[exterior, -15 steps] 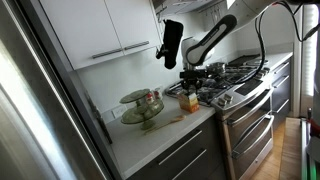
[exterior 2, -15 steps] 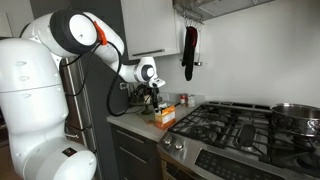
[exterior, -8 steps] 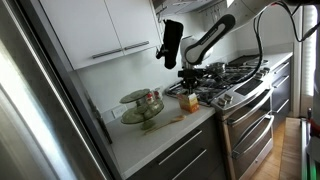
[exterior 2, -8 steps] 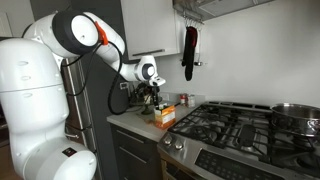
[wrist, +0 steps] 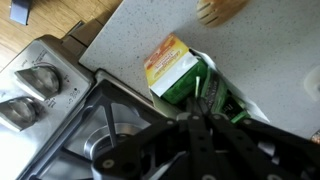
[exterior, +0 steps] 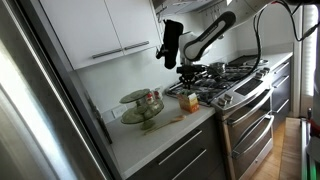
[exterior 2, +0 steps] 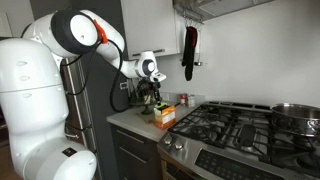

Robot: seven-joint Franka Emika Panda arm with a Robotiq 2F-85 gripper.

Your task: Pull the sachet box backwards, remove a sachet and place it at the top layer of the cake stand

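Note:
My gripper lifts the sachet clear of its box next, then moves outward and down to release it on the cake stand's top plate (exterior: 135,97), since that lies outward.
The sachet box (wrist: 167,62), orange, yellow and white, stands on the speckled counter beside the stove, also seen in both exterior views (exterior: 187,99) (exterior 2: 165,113). Green sachets (wrist: 218,92) stick out of its open end. My gripper (wrist: 199,92) is shut, its dark fingertips pressed together on the top of one green sachet. In both exterior views the gripper (exterior: 187,74) (exterior 2: 155,97) hangs just above the box. The two-tier cake stand (exterior: 141,106) is further along the counter, with small items on its plates.
A gas stove (exterior: 236,74) (wrist: 60,95) borders the box. A black oven mitt (exterior: 171,42) (exterior 2: 189,52) hangs above the counter. White wall cabinets (exterior: 105,30) and a steel fridge (exterior: 30,110) close in one side. A wooden item (wrist: 221,10) lies on the counter.
The jaws have gone from part-open to shut at the sachets. The gripper has risen a little above the box. The box and the stand have not moved.

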